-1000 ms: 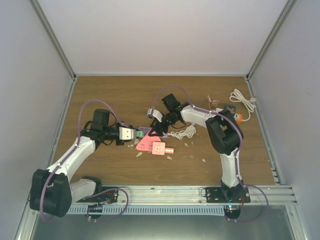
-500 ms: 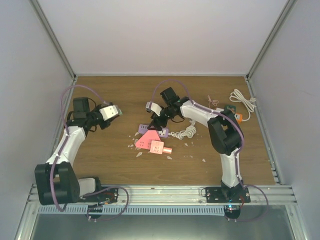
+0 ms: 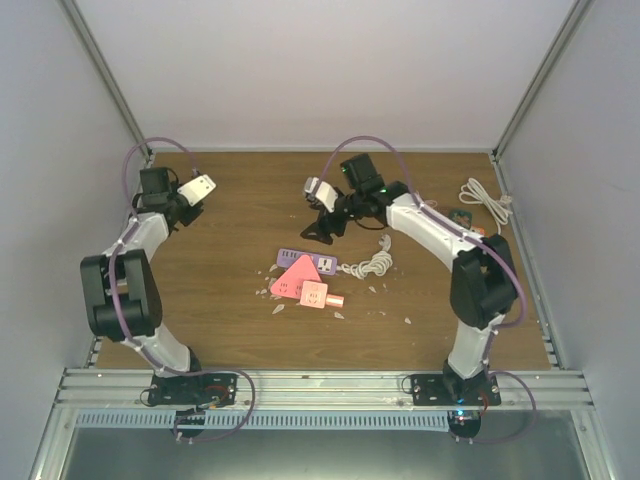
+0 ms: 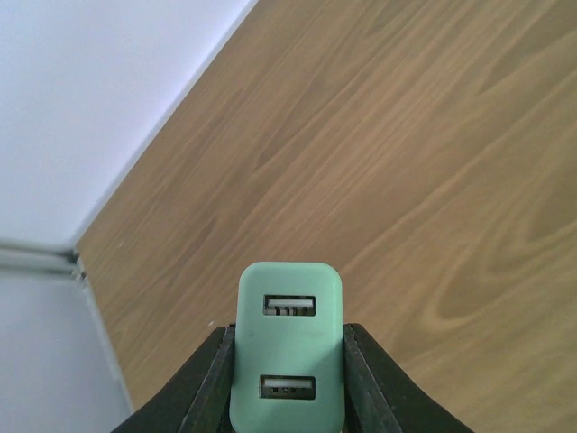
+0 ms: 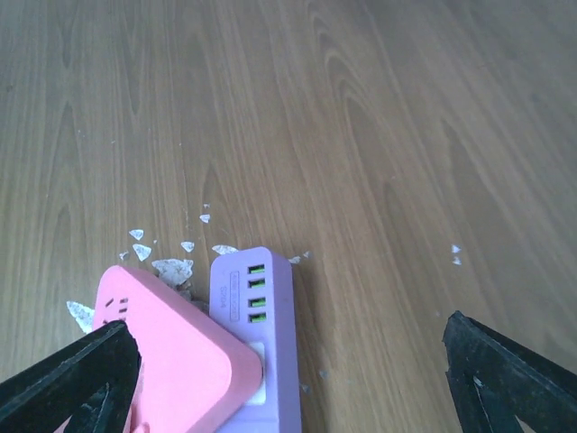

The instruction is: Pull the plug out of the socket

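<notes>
I need to bring the plug in my left gripper, which stands off the socket, down to the table near the table's far corner next and then release it there.
My left gripper (image 3: 200, 188) is at the far left back of the table, held above the wood. It is shut on a mint-green plug (image 4: 288, 347) with two USB ports, gripped between both fingers (image 4: 216, 370). The short pink socket block (image 3: 316, 295) lies in the middle of the table, with no plug in it. My right gripper (image 3: 323, 230) is open and empty, hovering just behind the purple strip (image 3: 305, 262). In the right wrist view its fingers (image 5: 77, 379) stand wide apart, either side of the purple strip (image 5: 257, 334).
A pink triangular block (image 5: 171, 361) overlaps the purple strip and shows in the top view (image 3: 296, 277). A copper cylinder (image 3: 337, 299) lies by the socket. White chips litter the wood. A coiled white cord (image 3: 377, 264) and another white cord (image 3: 482, 198) lie to the right.
My left arm has swung from the table's middle to the far left back, carrying the green plug. My right gripper has risen off the purple strip and drawn back.
</notes>
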Robot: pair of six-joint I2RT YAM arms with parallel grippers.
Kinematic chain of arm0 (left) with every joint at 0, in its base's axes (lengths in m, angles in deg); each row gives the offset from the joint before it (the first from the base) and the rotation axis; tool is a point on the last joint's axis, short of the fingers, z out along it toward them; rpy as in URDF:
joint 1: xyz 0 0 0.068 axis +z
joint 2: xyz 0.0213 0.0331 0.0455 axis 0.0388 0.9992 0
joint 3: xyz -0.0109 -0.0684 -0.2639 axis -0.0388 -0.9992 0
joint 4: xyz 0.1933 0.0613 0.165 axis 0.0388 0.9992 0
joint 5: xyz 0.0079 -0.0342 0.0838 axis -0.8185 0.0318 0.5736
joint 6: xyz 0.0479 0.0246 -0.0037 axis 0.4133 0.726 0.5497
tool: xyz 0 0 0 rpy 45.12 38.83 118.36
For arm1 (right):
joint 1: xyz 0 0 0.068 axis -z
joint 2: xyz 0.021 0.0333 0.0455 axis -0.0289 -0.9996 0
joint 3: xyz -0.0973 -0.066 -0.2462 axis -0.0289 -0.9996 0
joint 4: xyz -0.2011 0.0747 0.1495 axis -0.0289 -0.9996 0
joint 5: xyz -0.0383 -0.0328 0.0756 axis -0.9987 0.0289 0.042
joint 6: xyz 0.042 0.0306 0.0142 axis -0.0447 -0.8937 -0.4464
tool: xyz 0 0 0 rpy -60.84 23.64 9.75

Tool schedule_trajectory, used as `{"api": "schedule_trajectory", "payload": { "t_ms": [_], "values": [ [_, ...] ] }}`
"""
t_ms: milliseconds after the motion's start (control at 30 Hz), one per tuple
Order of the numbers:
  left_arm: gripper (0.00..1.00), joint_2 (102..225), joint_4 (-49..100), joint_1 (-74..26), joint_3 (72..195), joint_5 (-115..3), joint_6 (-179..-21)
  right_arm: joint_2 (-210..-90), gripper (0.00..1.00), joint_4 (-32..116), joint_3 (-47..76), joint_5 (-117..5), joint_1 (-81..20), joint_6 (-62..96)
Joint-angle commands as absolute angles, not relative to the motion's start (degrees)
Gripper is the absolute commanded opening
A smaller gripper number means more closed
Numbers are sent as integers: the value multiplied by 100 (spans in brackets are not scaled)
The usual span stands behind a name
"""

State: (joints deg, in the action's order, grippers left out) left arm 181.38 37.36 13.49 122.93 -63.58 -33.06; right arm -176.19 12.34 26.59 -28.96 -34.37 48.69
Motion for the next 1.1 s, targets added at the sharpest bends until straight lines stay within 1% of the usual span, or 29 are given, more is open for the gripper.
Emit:
{"api": "schedule_trajectory", "payload": {
  "t_ms": [0, 67, 367, 567, 700, 767, 867, 1067],
  "values": [
    [15, 18714, 2867, 1365, 12764, -5209, -3269, -16987, 96, 1219, 2239, -2769, -3172, 4830],
    [15, 18987, 2726, 1365, 12926, -4884, -3204, -16754, 100, 1242, 1976, -2732, -3090, 4832],
    [16, 19925, 2185, 1342, 13372, -4075, -2971, -15890, 100, 1234, 1097, -2790, -2944, 5034],
    [17, 20337, 2027, 1331, 13441, -3903, -2946, -15512, 100, 1307, 652, -2859, -2930, 5078],
    [19, 20536, 1946, 1285, 13443, -3847, -2946, -15470, 100, 1358, 539, -2863, -2934, 5059],
    [22, 20594, 1984, 1233, 13430, -3859, -2957, -15488, 100, 1357, 525, -2837, -2937, 5055],
    [29, 20563, 2165, 1190, 13420, -4055, -3093, -15501, 100, 1346, 535, -2822, -2936, 5072],
    [50, 20479, 2950, 1188, 13651, -4588, -3418, -15510, 100, 1223, 593, -2797, -2934, 5180]
  ]
}}
